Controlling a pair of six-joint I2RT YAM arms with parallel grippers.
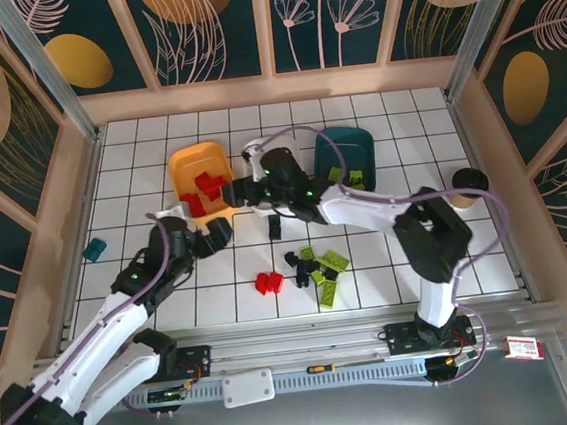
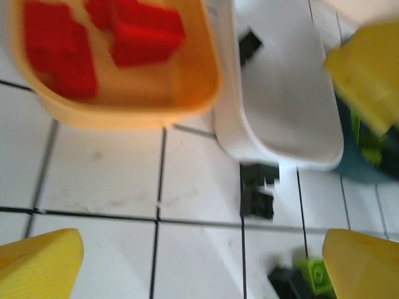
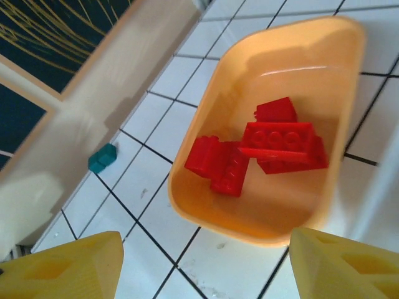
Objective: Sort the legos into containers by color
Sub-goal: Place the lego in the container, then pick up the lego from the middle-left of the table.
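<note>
The loose red lego farther from the green ones is below and back, so my left gripper will next move its open fingers back and down around that lego.
The orange tray holds several red legos. My right gripper hangs open at its right rim, with nothing between the yellow fingers. The white tray sits beside it with a black lego inside, mostly under my right arm in the top view. The dark teal tray holds lime green legos. My left gripper is open over bare tiles near the orange tray's front; black legos lie just ahead of it. Loose red, black and green legos lie mid-table.
A small teal block lies at the left by the wooden wall. A black-lidded cup stands at the right. My two grippers are close together near the orange tray. Wooden walls ring the tiled table.
</note>
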